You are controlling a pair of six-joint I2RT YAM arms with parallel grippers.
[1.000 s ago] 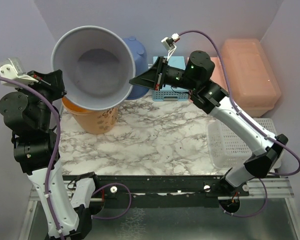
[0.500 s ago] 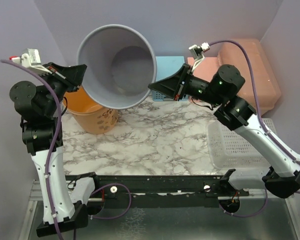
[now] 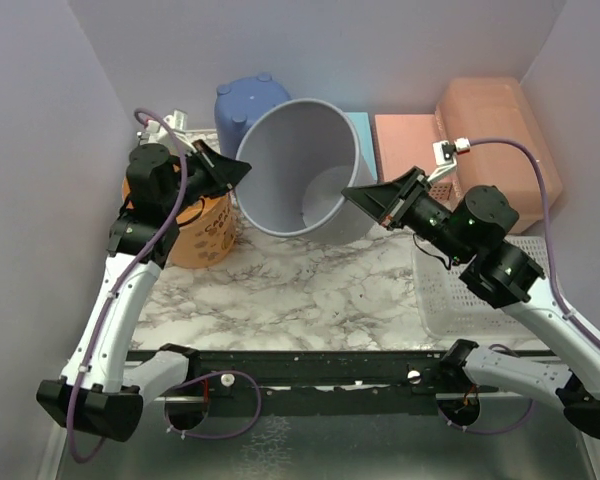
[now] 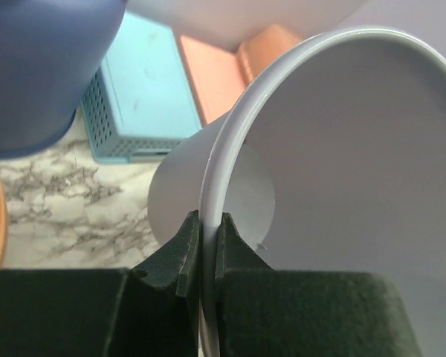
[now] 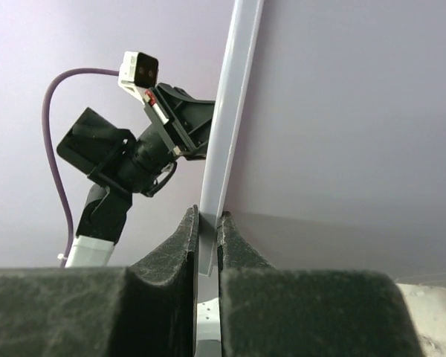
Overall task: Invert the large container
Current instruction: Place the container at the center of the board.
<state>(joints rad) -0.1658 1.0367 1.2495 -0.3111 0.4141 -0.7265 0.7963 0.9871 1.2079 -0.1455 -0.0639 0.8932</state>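
Observation:
My left gripper will move down and back toward my base, over the bare marble, and let go of the tub's rim, because the tub is hanging tilted above the table.
The large container (image 3: pixel 300 165) is a big pale grey round tub, mouth up and slightly tilted, at the back middle of the marble table. Its inner floor shows from above. My left gripper (image 3: pixel 242 170) is shut on the tub's left rim, and the left wrist view shows the rim (image 4: pixel 230 149) pinched between the fingers of that gripper (image 4: pixel 207 219). My right gripper (image 3: pixel 348 195) is shut on the right rim. The right wrist view shows the grey rim (image 5: pixel 234 111) running up from between the jaws of that gripper (image 5: pixel 207 216).
An orange bucket (image 3: pixel 195 235) stands by the left arm, with a blue tub (image 3: pixel 248 105) behind it. A light blue perforated basket (image 3: pixel 360 130), a pink box (image 3: pixel 405 140) and a peach lidded box (image 3: pixel 495 125) line the back right. A white perforated basket (image 3: pixel 460 290) sits under the right arm.
The grey tub came down and to the right, from held high with its mouth toward the camera to low by the table, mouth up. Both arms dropped with it, still gripping the rim.

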